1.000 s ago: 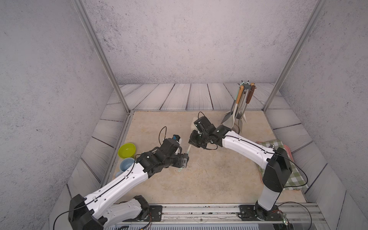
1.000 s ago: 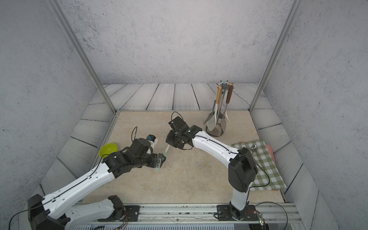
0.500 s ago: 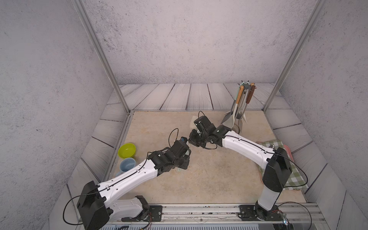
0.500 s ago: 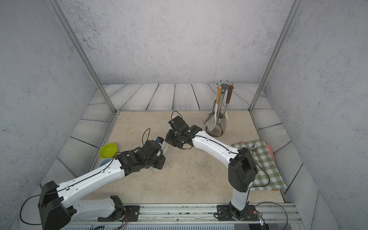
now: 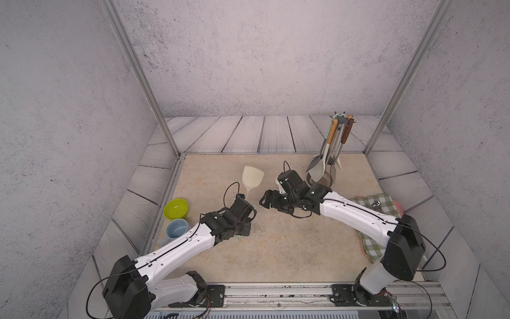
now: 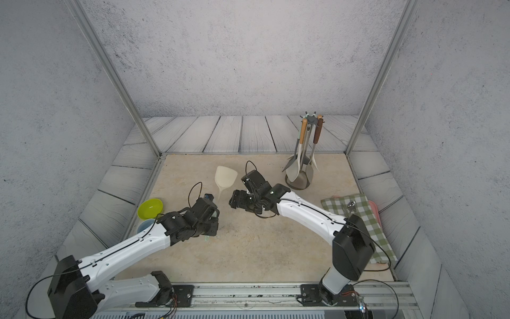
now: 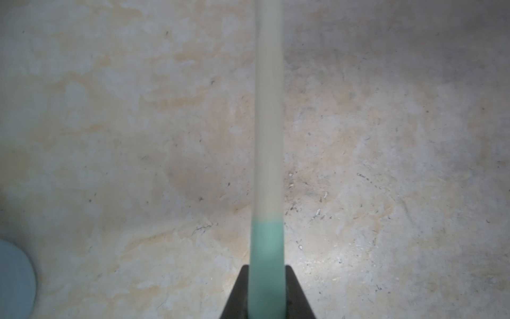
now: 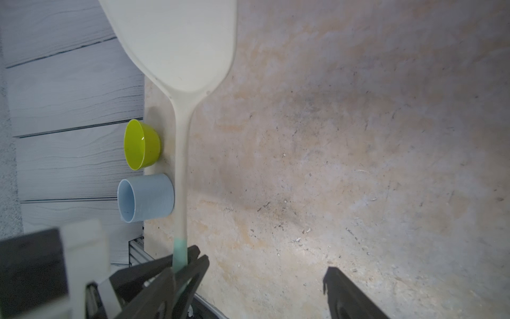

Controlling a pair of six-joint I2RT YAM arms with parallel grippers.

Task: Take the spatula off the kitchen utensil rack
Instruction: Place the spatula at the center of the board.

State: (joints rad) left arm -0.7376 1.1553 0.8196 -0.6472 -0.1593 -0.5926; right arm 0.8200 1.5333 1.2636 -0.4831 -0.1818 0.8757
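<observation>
The tabletop (image 5: 214, 254) beside the pale blue mug is bare, so I will carry the spatula (image 5: 252, 176) toward the mug, lower my left gripper there and let go of the teal handle.
The spatula (image 5: 252, 176), with a cream blade and a teal handle end, is off the kitchen utensil rack (image 5: 334, 146) and lies over the middle of the table in both top views (image 6: 225, 178). My left gripper (image 7: 266, 267) is shut on its teal handle (image 7: 266, 248), with the wrist (image 5: 242, 216) covering the grip from above. My right gripper (image 8: 249, 272) stands open just right of the shaft (image 5: 267, 200), and its fingers (image 8: 345, 292) hold nothing. The cream shaft (image 8: 180, 171) runs past one of its fingers. The rack (image 6: 309, 143) stands at the back right with several utensils hanging on it.
A lime bowl (image 5: 175, 208) and a pale blue mug (image 5: 176, 229) sit at the table's left edge, near my left arm. A green checked cloth (image 5: 378, 221) lies at the right edge, partly under my right arm. Metal frame posts stand at the two back corners.
My left arm reached in and its gripper shut on the spatula's teal handle. My right gripper, which had been shut on the spatula, has opened and let it go.
</observation>
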